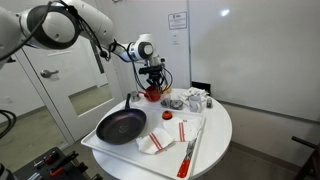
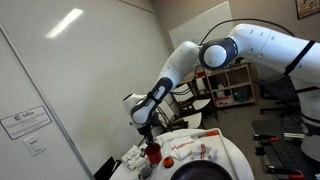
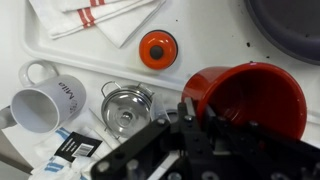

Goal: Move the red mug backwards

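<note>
I should lower my gripper toward the red round object to let go of the red mug (image 3: 255, 95) on the bare tray (image 3: 215, 49) beside that object, because that spot is below my gripper.
The red mug (image 3: 255, 95) is glossy and hangs under my gripper, with its open mouth showing in the wrist view. It shows in both exterior views (image 1: 152, 95) (image 2: 153, 154), above the back of the white tray (image 1: 100, 148). My gripper (image 3: 200, 112) points down and its fingers are closed across the mug's left rim. It is also seen in both exterior views (image 1: 153, 82) (image 2: 150, 135). The mug hangs clear of the tray.
A black frying pan (image 1: 120, 126) fills the tray's front. A red-striped white cloth (image 1: 155, 141), a small red round object (image 3: 157, 48) and a long red-handled utensil (image 1: 187, 152) lie nearby. A white mug (image 3: 42, 102), a small metal cup (image 3: 125, 106) and packets sit beside the red mug.
</note>
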You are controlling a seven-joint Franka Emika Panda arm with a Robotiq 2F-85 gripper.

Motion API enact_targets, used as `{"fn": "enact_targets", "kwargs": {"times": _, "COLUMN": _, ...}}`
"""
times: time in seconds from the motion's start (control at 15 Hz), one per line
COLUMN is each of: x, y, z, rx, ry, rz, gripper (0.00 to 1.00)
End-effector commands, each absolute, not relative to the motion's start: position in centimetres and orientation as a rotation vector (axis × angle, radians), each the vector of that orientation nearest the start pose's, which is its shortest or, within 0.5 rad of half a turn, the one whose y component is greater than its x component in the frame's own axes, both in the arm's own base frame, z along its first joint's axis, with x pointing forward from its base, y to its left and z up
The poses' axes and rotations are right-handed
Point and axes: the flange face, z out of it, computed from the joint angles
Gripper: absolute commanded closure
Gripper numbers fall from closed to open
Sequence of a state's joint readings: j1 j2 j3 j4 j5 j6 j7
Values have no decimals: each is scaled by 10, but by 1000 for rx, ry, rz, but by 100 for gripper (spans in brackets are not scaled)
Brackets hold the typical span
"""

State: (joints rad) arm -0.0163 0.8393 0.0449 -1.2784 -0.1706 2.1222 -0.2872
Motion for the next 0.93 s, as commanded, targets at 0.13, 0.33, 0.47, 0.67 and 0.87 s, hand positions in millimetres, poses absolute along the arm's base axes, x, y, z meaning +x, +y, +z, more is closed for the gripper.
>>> {"fn": "enact_targets", "kwargs": {"times": 0.13, "x": 748, "y": -2, "z": 224, "rx": -3142, "ry": -564, "rz": 59, "gripper": 98}}
{"fn": "enact_targets", "kwargs": {"times": 0.33, "x": 747, "y": -4, "z": 206, "rx": -3123, "ry": -540, "rz": 88, "gripper": 98}}
{"fn": "enact_targets", "kwargs": {"times": 0.47, "x": 746, "y": -3, "z": 196, "rx": -3118, "ry": -528, "rz": 103, "gripper": 98}}
{"fn": "enact_targets", "kwargs": {"times": 0.67, "x": 746, "y": -3, "z": 185, "rx": -3111, "ry": -520, "rz": 125, "gripper": 98}}
{"fn": "enact_targets", "kwargs": {"times": 0.87, "x": 746, "y": -3, "z": 175, "rx": -3110, "ry": -517, "rz": 142, "gripper": 98}}
